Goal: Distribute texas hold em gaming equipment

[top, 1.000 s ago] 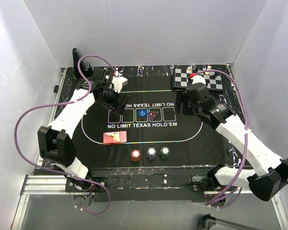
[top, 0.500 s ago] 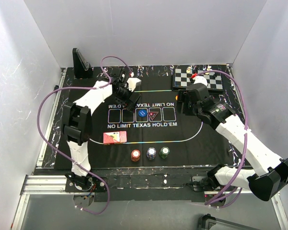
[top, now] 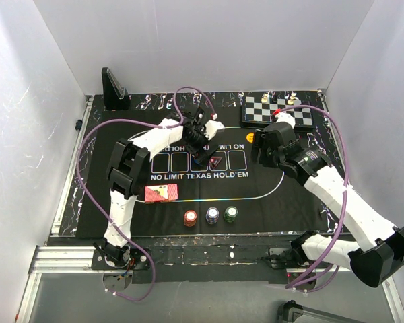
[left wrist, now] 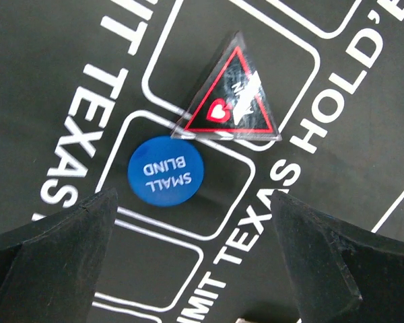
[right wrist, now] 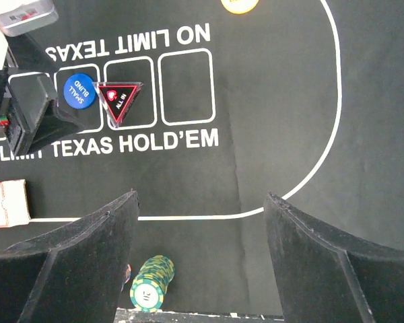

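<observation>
The robot will next lower its left gripper and shift it toward the SMALL BLIND button (left wrist: 165, 168) until both fingers are on either side of the SMALL BLIND button.
My left gripper (top: 200, 147) is open and empty, hovering low over the mat's card boxes. In the left wrist view (left wrist: 192, 198) the blue "SMALL BLIND" button (left wrist: 165, 168) lies just ahead of the fingertips, touching the red triangular marker (left wrist: 232, 94). The marker also shows in the top view (top: 216, 162). My right gripper (top: 261, 145) is open and empty, beside the yellow button (top: 250, 137). A red-backed card deck (top: 161, 194) lies at the mat's near left. Red (top: 190, 218), purple (top: 212, 215) and green (top: 230, 214) chip stacks stand along the near edge.
The black printed mat (top: 289, 195) covers the table. A chessboard with pieces (top: 276, 111) sits at the back right. A black stand (top: 113, 91) is at the back left. The right wrist view shows the green stack (right wrist: 151, 282) below its open fingers (right wrist: 94, 256).
My left arm has swung right from the left card boxes to above the blue button. My right gripper shifted slightly, and the yellow button now shows beside it.
</observation>
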You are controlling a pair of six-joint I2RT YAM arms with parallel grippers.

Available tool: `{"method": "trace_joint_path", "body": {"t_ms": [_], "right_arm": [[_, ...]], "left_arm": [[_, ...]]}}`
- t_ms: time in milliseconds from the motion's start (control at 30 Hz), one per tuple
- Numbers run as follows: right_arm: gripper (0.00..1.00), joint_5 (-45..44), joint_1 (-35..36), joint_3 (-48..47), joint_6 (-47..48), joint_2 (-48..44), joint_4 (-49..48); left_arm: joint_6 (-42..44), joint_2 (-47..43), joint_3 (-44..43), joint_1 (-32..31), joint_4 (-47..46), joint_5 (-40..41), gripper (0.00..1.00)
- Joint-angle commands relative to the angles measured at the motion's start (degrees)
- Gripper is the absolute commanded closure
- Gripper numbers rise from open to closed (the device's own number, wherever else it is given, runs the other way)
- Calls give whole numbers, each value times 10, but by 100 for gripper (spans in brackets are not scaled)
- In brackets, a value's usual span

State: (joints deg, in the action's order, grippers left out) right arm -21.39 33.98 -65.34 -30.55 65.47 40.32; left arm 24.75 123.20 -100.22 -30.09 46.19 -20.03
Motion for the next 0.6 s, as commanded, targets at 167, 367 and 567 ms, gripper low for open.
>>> {"method": "trace_joint_path", "body": {"t_ms": [167,367,567], "right_arm": [[19,16,-15,21,-9,-41,-19],[19,26,-25,23,-4,-44,-22],[19,36,-35,27,2,-43,-28]], "left_arm": [[52,18,-8,-21,-44,21,2],[75,31,-5,-21,-53,26,10],[96,26,20,-21,-59,26,20]]}}
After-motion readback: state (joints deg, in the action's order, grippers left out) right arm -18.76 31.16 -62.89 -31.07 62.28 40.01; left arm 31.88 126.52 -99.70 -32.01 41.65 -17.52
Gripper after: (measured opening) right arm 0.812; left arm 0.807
